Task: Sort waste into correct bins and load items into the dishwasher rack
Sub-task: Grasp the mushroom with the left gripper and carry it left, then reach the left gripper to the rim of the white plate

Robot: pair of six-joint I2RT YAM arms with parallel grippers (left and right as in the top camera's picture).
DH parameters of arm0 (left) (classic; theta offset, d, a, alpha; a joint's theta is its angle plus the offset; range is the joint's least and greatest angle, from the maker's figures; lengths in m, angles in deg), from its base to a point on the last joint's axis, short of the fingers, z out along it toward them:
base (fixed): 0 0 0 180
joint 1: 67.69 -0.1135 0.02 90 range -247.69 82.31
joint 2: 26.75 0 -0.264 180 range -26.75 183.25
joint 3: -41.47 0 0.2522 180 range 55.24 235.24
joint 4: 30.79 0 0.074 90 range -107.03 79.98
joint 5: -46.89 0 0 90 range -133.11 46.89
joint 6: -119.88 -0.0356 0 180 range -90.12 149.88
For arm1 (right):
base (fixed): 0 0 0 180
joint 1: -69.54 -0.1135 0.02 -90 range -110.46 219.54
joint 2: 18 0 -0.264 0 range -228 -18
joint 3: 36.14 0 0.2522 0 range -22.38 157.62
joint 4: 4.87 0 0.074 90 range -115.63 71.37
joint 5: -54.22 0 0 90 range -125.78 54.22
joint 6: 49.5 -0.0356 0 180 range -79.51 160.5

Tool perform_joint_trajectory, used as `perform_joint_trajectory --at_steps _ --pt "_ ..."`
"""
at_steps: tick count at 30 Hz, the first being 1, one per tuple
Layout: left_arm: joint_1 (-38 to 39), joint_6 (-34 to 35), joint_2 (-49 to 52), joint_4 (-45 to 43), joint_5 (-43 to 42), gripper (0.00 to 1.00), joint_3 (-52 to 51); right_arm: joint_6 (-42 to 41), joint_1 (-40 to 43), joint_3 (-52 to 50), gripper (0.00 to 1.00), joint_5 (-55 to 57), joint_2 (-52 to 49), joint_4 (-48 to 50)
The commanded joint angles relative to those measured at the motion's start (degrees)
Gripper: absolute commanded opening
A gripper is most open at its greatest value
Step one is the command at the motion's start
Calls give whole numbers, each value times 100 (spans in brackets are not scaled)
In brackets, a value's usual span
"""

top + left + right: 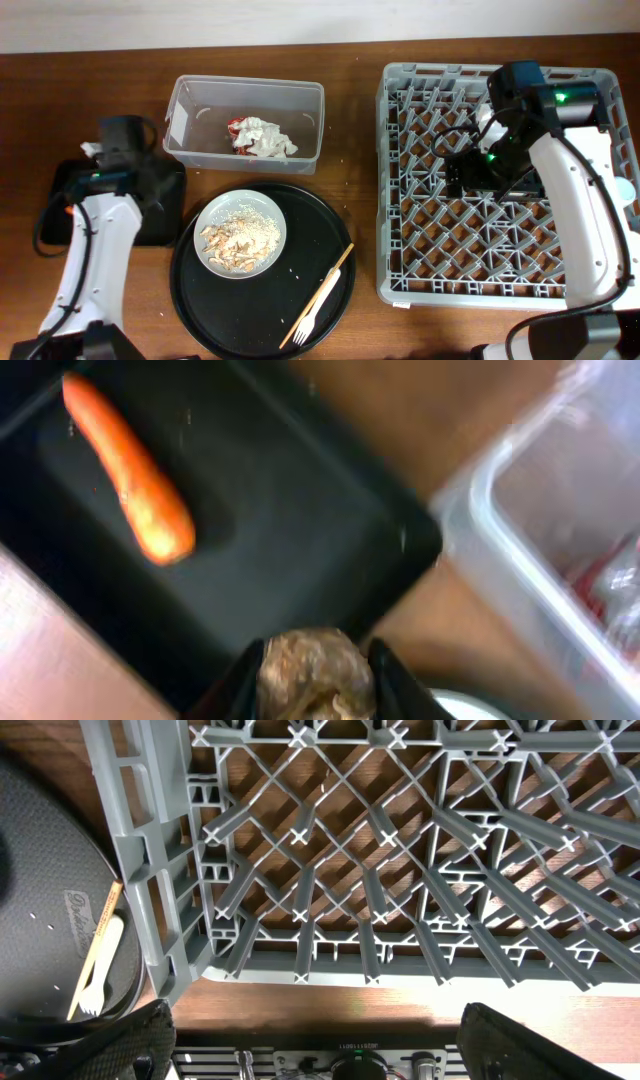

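The left gripper moves to the left in the overhead view next, then lowers and releases the lump beside the carrot (130,480) already in the black tray.
My left gripper (315,678) is shut on the small brown lump (316,670) and holds it over the near corner of the shallow black tray (300,510). The orange carrot (130,480) lies in that tray. In the overhead view the left gripper (155,190) is at the tray's (65,185) right end. The clear tub (245,125) holds white tissues (265,140) and the red wrapper (234,126). The white plate (240,235) carries the beige food heap (240,238). My right gripper (320,1050) is open and empty above the grey rack (505,185).
The plate sits on a large round black tray (262,275) with the chopsticks (325,290) and the white fork (312,315) at its right side. They also show in the right wrist view (95,965). A pale blue thing (626,190) is at the rack's right edge.
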Motion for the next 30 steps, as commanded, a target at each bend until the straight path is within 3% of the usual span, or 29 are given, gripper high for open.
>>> perform_joint_trajectory --at_steps 1,5,10,11,13,16,21,24,30 --pt "-431 -101 452 -542 61 16 61 39 26 0 94 48 127 -15" --pt "-879 -101 1244 -1211 44 21 63 42 26 0 94 50 127 -15" --pt "-1276 -101 1440 -1705 22 22 63 39 26 0 94 50 127 -17" --pt "-1344 -103 1440 -1733 22 37 63 39 26 0 94 48 127 -17" --pt "-1419 -466 1440 -1735 17 82 79 39 26 0 94 50 127 -50" --pt "-1412 -507 1351 -1530 -201 99 184 42 26 0 94 50 127 -81" --pt "-824 -507 308 -940 -651 99 240 42 26 0 94 50 127 -83" --pt "289 -531 -225 -116 -651 99 240 42 26 0 95 50 127 -101" --pt "3032 -822 289 820 -758 99 232 44 26 0 94 50 127 -103"
